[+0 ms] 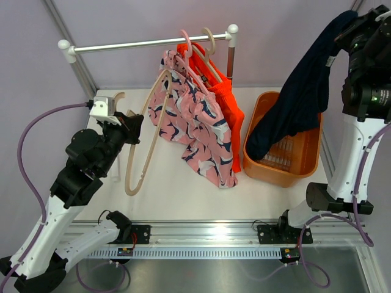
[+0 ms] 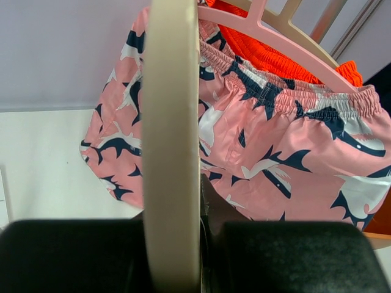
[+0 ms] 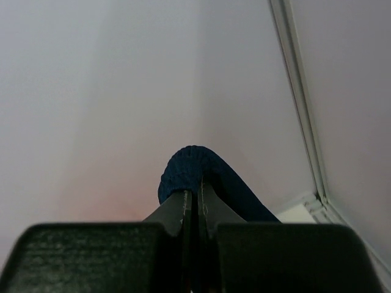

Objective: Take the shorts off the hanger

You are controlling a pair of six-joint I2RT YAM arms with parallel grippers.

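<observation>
Only the lower end of the navy shorts is inside the basket, so I will next lower my right gripper, tilt it down and bring it in over the basket.
My left gripper (image 1: 135,127) is shut on an empty beige hanger (image 1: 148,137) and holds it off the rail, left of the clothes; in the left wrist view the hanger bar (image 2: 171,140) runs up between my jaws (image 2: 183,244). The pink patterned shorts (image 1: 192,125) hang on a pink hanger on the rail and fill the left wrist view (image 2: 275,152). The orange shorts (image 1: 229,101) hang just behind them (image 2: 275,58). My right gripper (image 1: 343,32) is raised high at the right, shut on the navy shorts (image 1: 296,101), (image 3: 190,166), whose lower end drapes into the basket.
A white-capped metal rail (image 1: 140,44) spans the back on a stand. An orange plastic basket (image 1: 275,174) sits on the white table at the right, below the navy shorts. Purple walls close in behind and at both sides.
</observation>
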